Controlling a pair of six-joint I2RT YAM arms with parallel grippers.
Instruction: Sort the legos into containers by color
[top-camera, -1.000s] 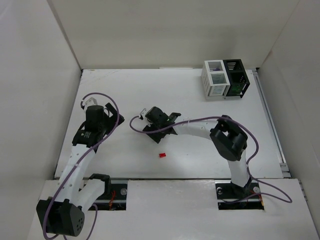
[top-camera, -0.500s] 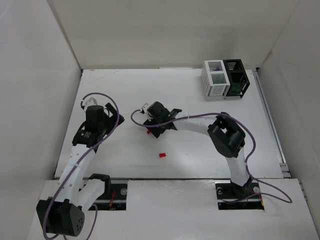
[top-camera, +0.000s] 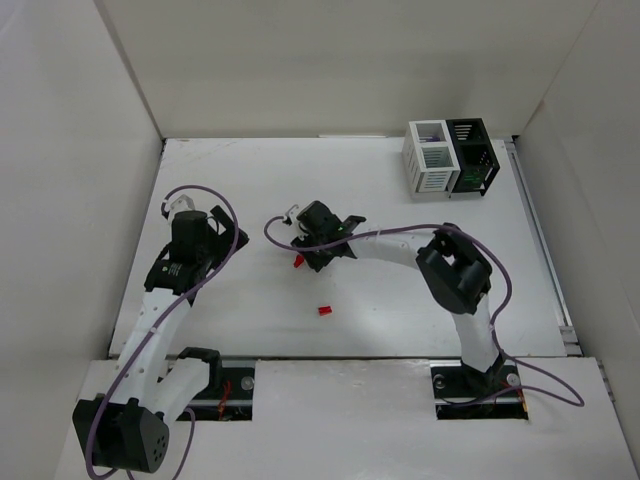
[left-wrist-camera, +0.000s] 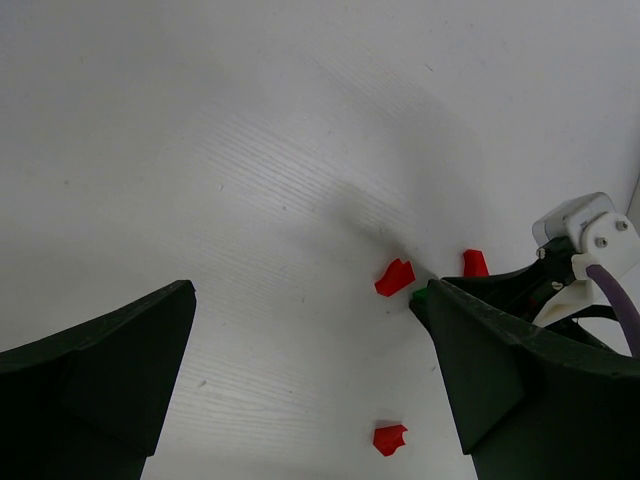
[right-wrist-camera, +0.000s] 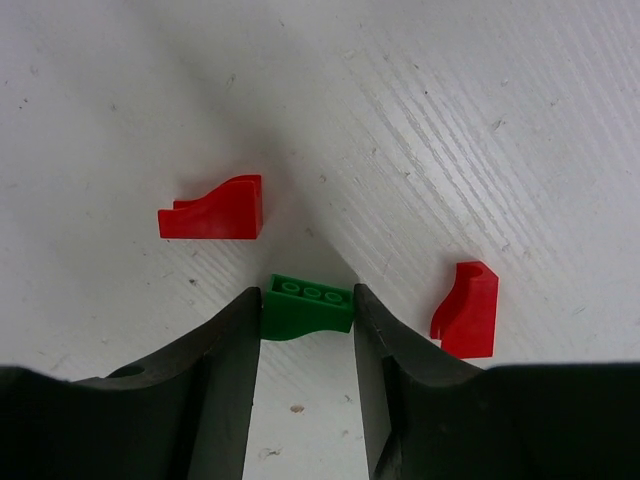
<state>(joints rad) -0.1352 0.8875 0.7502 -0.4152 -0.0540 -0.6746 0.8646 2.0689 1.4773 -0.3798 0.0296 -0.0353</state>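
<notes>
The right gripper rises and swings outward, to the right in the top view, over the black container's near section next, since its fingers hold the green lego.
My right gripper is low over the table with its fingers closed against both ends of a green lego. Two red legos lie beside it, one on the left and one on the right. In the top view the right gripper is at mid-table with a red lego at its tip and another red lego nearer the arms. My left gripper is open and empty, left of these legos. The white container and the black container stand at the back right.
The left wrist view shows three red legos and the right gripper's black body at the right edge. White walls enclose the table on the left, back and right.
The right gripper has shifted slightly toward the back, uncovering a red lego at its left side. The left arm has not moved.
</notes>
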